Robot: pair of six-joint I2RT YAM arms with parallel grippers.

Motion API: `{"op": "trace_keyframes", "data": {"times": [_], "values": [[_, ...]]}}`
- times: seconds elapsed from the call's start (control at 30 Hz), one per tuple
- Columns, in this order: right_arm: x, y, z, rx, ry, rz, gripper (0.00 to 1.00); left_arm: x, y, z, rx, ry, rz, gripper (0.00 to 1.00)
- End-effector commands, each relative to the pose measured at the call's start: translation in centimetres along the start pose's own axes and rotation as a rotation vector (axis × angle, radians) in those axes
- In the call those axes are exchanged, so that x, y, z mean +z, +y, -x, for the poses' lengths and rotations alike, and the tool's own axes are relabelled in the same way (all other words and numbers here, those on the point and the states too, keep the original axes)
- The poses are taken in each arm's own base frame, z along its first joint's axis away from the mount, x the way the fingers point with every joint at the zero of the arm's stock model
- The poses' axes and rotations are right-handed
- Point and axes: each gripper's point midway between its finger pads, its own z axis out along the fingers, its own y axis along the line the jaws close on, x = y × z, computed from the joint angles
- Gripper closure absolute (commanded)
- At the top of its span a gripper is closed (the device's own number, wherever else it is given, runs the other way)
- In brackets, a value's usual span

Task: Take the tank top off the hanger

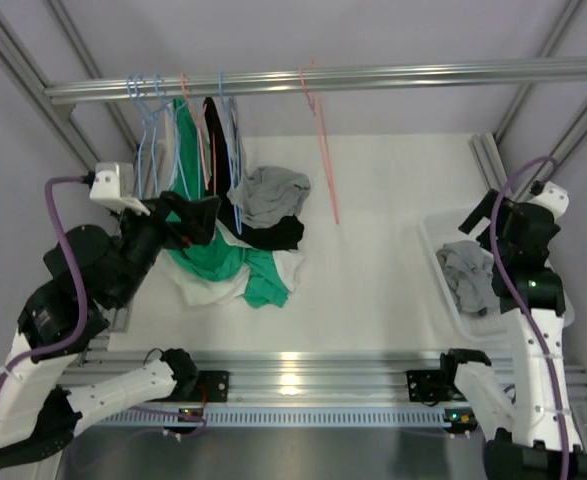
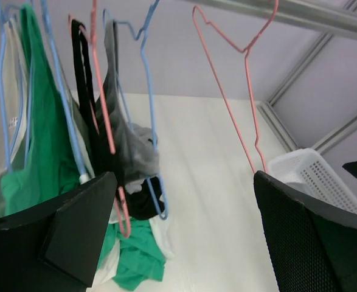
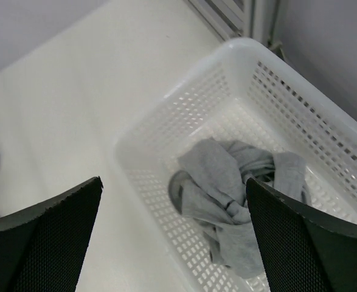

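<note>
The grey tank top still hangs on its blue hanger, so next my left gripper will turn and move outward to close on the near side of that hanger.
A crumpled grey tank top (image 3: 227, 188) lies in the white basket (image 3: 184, 85), free of any hanger. My right gripper (image 3: 173, 182) hovers just above it, open, with nothing between its fingers. A bare pink hanger (image 1: 323, 150) hangs on the rail. At the rail's left end, a green tank top (image 2: 41, 140), a black one (image 2: 84, 103) and a grey one (image 2: 132, 152) hang on blue and pink hangers. My left gripper (image 2: 183, 182) is open and empty, just in front of these garments. In the top view it (image 1: 198, 220) overlaps the green cloth.
The metal rail (image 1: 373, 75) crosses the back of the table. Green, white, black and grey cloth (image 1: 258, 250) trails on the table under the hangers. The basket (image 1: 435, 225) stands at the right edge beside the frame posts.
</note>
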Motion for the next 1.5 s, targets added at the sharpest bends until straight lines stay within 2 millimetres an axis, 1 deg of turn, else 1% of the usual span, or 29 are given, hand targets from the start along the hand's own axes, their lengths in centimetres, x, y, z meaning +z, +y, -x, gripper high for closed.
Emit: {"op": "trace_keyframes", "data": {"times": [0.0,0.03,0.07,0.1,0.13,0.17,0.2,0.23,0.27,0.3,0.33,0.37,0.43,0.53,0.6,0.63,0.67,0.73,0.83,0.9,0.93,0.97,1.03,1.1,1.17,1.2,1.27,1.4,1.47], "values": [[-4.1,3.7,3.7,-0.009,-0.111,0.254,0.01,3.1,-1.2,-0.3,0.099,0.101,0.069,0.01],[-4.5,4.3,3.5,-0.010,-0.103,0.291,0.01,3.4,-1.7,1.6,0.095,0.074,0.077,0.01],[-4.7,4.7,3.3,-0.007,-0.096,0.317,0.03,5.2,-2.2,0.9,0.141,0.100,0.102,0.02],[-5.2,5.6,3.0,-0.010,-0.085,0.375,0.03,5.8,-2.3,1.3,0.160,0.095,0.123,0.03],[-5.2,5.8,2.7,-0.020,-0.078,0.390,0.04,6.5,-2.7,1.6,0.173,0.093,0.129,0.06],[-5.3,6.1,2.5,-0.031,-0.070,0.410,0.05,7.9,-3.4,2.1,0.201,0.093,0.145,0.12],[-5.2,6.1,2.3,-0.039,-0.063,0.413,0.05,8.6,-3.5,2.4,0.211,0.088,0.166,0.16],[-5.4,6.5,2.1,-0.046,-0.059,0.427,0.05,9.2,-3.4,2.3,0.237,0.100,0.197,0.23],[-5.7,6.9,2.0,-0.057,-0.058,0.450,0.05,10.5,-3.8,2.4,0.258,0.102,0.220,0.34],[-5.8,7.0,2.0,-0.059,-0.057,0.457,0.05,10.9,-3.6,2.6,0.269,0.096,0.249,0.35],[-6.2,7.4,2.1,-0.069,-0.062,0.478,0.05,11.3,-2.8,2.8,0.283,0.081,0.308,0.35],[-6.5,7.6,2.1,-0.078,-0.064,0.494,0.05,12.0,-2.5,2.4,0.309,0.085,0.348,0.34],[-7.1,8.1,2.4,-0.101,-0.080,0.515,0.05,12.1,-2.0,3.1,0.312,0.062,0.397,0.34],[-7.7,8.7,2.5,-0.119,-0.088,0.545,0.05,12.9,-1.6,3.0,0.322,0.070,0.414,0.35],[-7.7,8.8,2.4,-0.123,-0.081,0.554,0.05,13.2,-1.0,2.7,0.324,0.077,0.433,0.36],[-7.7,8.9,2.3,-0.125,-0.080,0.558,0.05,13.4,-0.3,2.2,0.326,0.090,0.444,0.36],[-7.6,8.9,2.3,-0.127,-0.078,0.559,0.05,13.5,-0.4,1.9,0.309,0.099,0.424,0.36],[-7.4,8.9,2.1,-0.133,-0.074,0.557,0.05,13.8,0.3,1.1,0.306,0.119,0.432,0.37],[-7.7,9.8,1.6,-0.150,-0.055,0.595,0.05,13.8,1.0,0.6,0.303,0.134,0.441,0.37],[-7.7,10.0,1.5,-0.152,-0.052,0.601,0.05,14.4,1.1,-0.6,0.289,0.173,0.407,0.40],[-7.7,10.0,1.5,-0.153,-0.052,0.605,0.05,14.8,2.1,-0.7,0.271,0.181,0.422,0.41],[-7.8,10.1,1.5,-0.154,-0.053,0.608,0.05,15.1,2.5,-1.5,0.268,0.205,0.416,0.43],[-7.9,10.2,1.6,-0.154,-0.056,0.614,0.05,15.7,3.1,-2.3,0.237,0.234,0.396,0.46],[-8.0,10.3,1.4,-0.158,-0.051,0.625,0.05,16.2,3.5,-3.0,0.239,0.254,0.402,0.51],[-7.9,10.4,1.4,-0.159,-0.048,0.630,0.05,16.7,3.7,-3.6,0.242,0.270,0.408,0.60],[-8.0,10.4,1.3,-0.161,-0.048,0.631,0.05,16.8,3.8,-3.7,0.242,0.271,0.410,0.62],[-8.0,10.4,1.2,-0.165,-0.047,0.632,0.05,17.0,4.0,-3.9,0.242,0.275,0.418,0.70],[-8.2,10.3,1.6,-0.160,-0.067,0.625,0.06,17.1,4.1,-3.7,0.239,0.275,0.411,0.94],[-8.2,10.3,1.7,-0.158,-0.071,0.628,0.06,17.3,4.1,-3.8,0.240,0.275,0.409,0.94]]}}
